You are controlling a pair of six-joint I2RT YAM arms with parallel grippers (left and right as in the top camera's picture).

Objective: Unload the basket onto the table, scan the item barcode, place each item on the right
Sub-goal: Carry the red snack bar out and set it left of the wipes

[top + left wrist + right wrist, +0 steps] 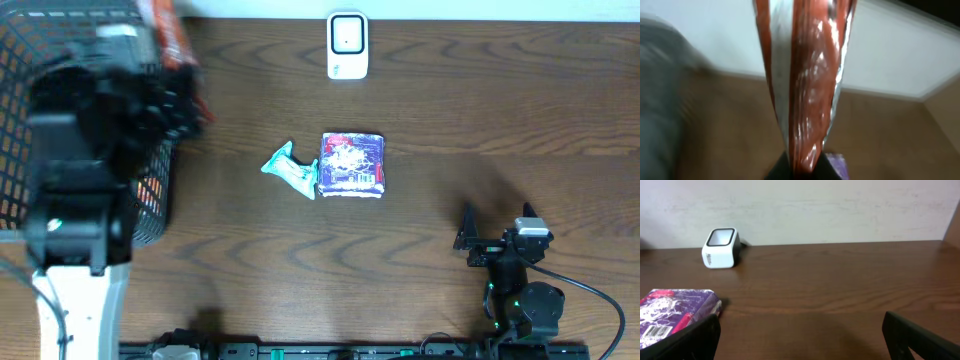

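Next, the left gripper swings toward the teal wrapper and lowers to release the packet on the tabletop beside that wrapper [253, 162], since the spot lies bare.
My left gripper [805, 169] is shut on the bottom edge of a shiny orange-red and silver snack packet [805, 75]. In the overhead view the packet [172, 40] is a blur above the left side of the table, beside the basket. The white barcode scanner [347, 45] stands at the far middle edge, also in the right wrist view as the scanner [720, 247]. My right gripper [800, 345] rests open near the front right, nothing between its fingers.
A grey plastic basket [30, 60] fills the far left, with orange packaging showing through its wall. A purple packet [352, 165] and a crumpled teal wrapper [290, 168] lie mid-table. The purple packet [670, 312] is left of my right gripper.
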